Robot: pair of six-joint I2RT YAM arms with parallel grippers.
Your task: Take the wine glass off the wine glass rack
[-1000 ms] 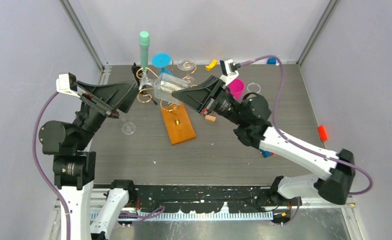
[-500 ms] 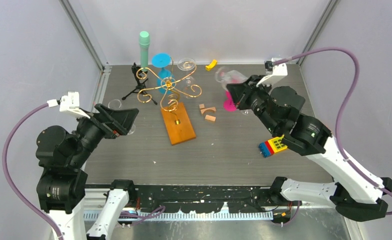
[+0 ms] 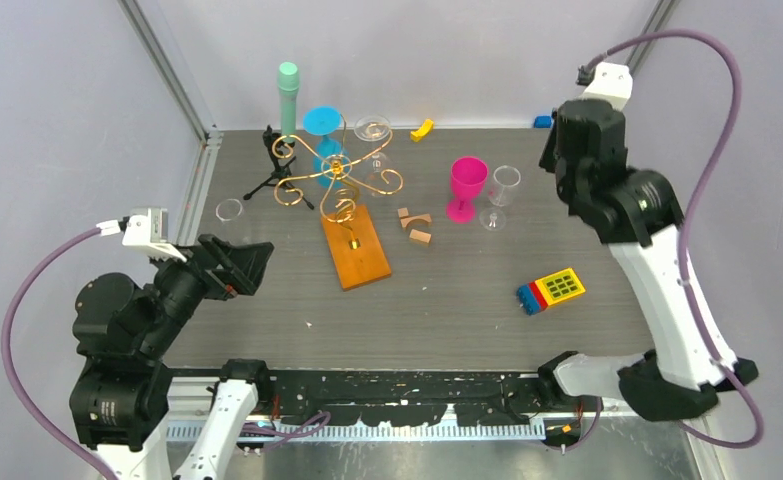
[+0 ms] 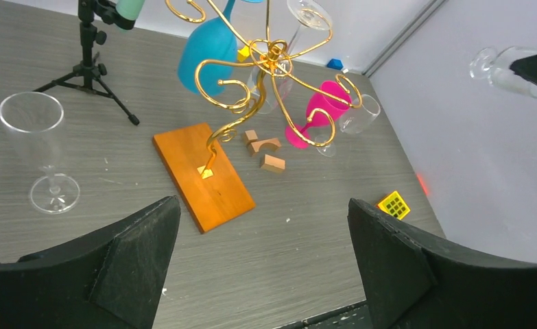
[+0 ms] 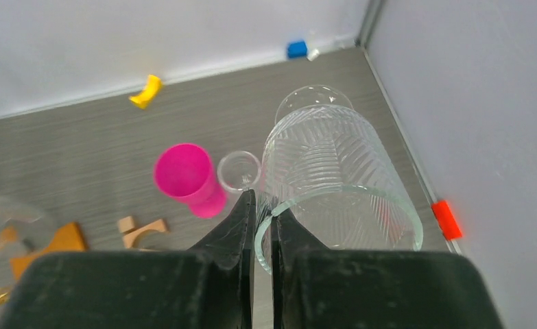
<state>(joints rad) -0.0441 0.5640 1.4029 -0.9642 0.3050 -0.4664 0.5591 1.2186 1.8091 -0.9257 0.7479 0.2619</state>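
My right gripper needs to lower the ribbed glass to the bare table beside the small clear glass, away from the rack [image 3: 338, 176], tilting it upright, and release its rim.
The wine glass rack [image 3: 338, 176] is a gold wire stand on an orange-brown wooden base [image 3: 356, 247]. It also shows in the left wrist view [image 4: 269, 53]. A blue glass [image 3: 322, 124] and a clear glass [image 3: 372, 129] hang on it. My right gripper [image 5: 264, 205] is shut on the rim of a clear ribbed wine glass [image 5: 334, 168], held high near the back right corner, far from the rack. The left wrist view shows this glass [image 4: 498, 65] in the air. My left gripper [image 4: 264, 205] is open and empty, high at the near left.
A pink glass [image 3: 466, 186] and a small clear glass [image 3: 503, 190] stand right of the rack, with wooden blocks [image 3: 415, 225] between. A clear glass [image 3: 229, 210] and a black tripod [image 3: 272, 168] stand at the left. A toy brick [image 3: 550, 290] lies at the right.
My right arm has carried the clear ribbed glass from the rack to the right and slightly down to the back right corner. My left arm has drawn back from the rack toward the near left.
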